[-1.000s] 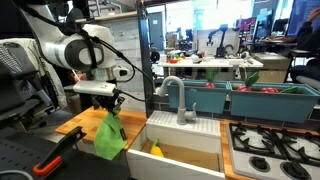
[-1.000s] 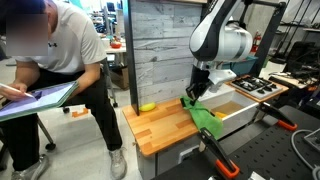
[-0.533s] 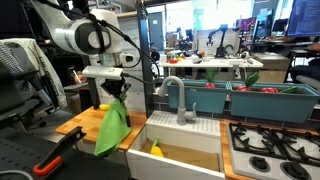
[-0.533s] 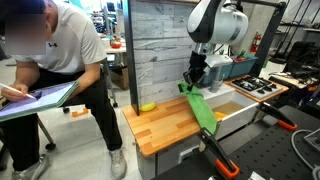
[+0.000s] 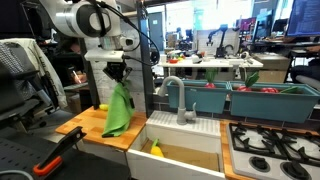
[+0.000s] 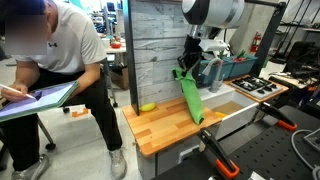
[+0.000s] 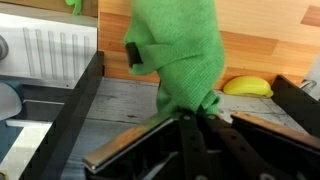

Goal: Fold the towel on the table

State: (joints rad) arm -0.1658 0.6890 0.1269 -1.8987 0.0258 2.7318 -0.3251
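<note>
The towel's lower end [image 5: 116, 129] beside the sink already reaches the tabletop. My gripper will next lower the towel's pinched corner down and back toward my base onto that end and let it go.
The lime-green towel [image 5: 119, 110] hangs limp from my gripper [image 5: 117, 77], which is shut on its top corner. In both exterior views it slants in a long strip [image 6: 189, 96] down to the wooden table [image 6: 165, 126], its lower end touching the surface. In the wrist view the towel [image 7: 175, 50] fills the upper middle, pinched between my fingers [image 7: 186, 116], with the table [image 7: 255, 35] behind it.
A small yellow object [image 6: 147, 107] lies at the back of the table by the grey plank wall [image 6: 155, 45]; it also shows in the wrist view [image 7: 246, 86]. A white sink [image 5: 180, 145] with a faucet adjoins the table. A seated person [image 6: 55, 70] is beside it.
My gripper has risen and moved toward the plank wall, lifting the towel so it now hangs longer and straighter down to the table.
</note>
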